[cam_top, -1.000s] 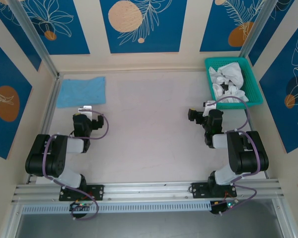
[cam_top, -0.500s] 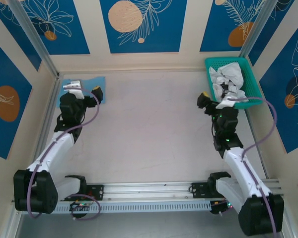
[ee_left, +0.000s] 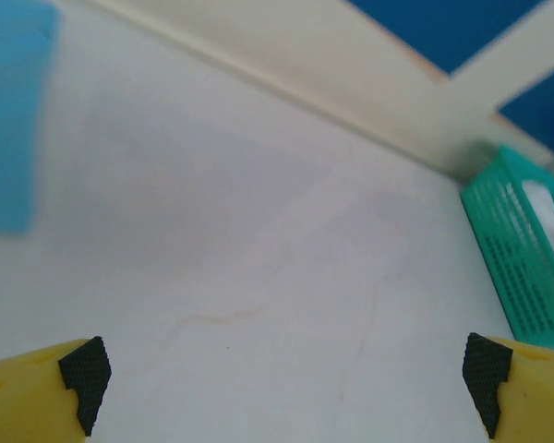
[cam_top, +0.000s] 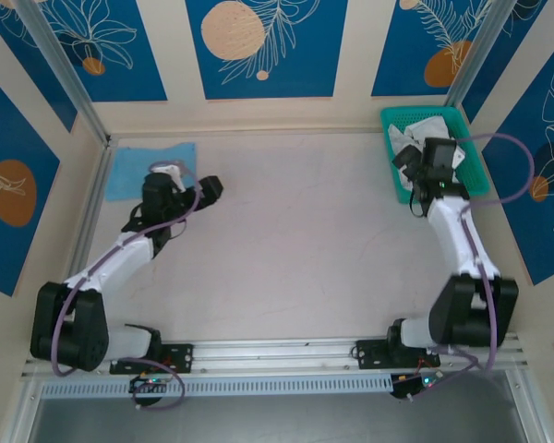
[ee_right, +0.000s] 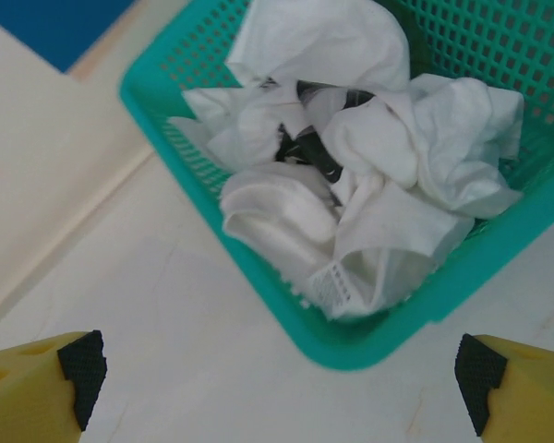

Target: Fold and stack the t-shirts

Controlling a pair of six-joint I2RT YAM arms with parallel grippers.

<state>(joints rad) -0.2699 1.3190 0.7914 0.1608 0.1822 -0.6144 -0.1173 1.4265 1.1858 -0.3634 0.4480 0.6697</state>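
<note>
My right gripper should next move outward over the basket (ee_right: 379,346) and then go down to the black-printed middle of the white t-shirt (ee_right: 351,175), because the folds bunch up there.
A light-blue t-shirt (cam_top: 140,172) lies folded flat at the table's far left corner; its edge shows as a blue patch (ee_left: 14,120) in the left wrist view. A white t-shirt (ee_right: 351,175) with black print sits crumpled in a green basket (ee_right: 379,346) at the far right (cam_top: 475,171). My left gripper (cam_top: 196,181) is open just right of the blue shirt, facing across the bare table (ee_left: 284,374). My right gripper (ee_right: 279,374) hangs open over the basket's near corner (cam_top: 408,171), with nothing between its fingers.
The white table (cam_top: 295,240) is walled by cream and blue panels on three sides. An aluminium rail (cam_top: 286,355) runs along the near edge by both arm bases. The basket (ee_left: 517,268) shows far right in the left wrist view.
Both arms have unfolded from near their bases. The left reached toward the blue shirt, then swung its gripper right. The right stretched up to the basket. Both grippers stayed open.
</note>
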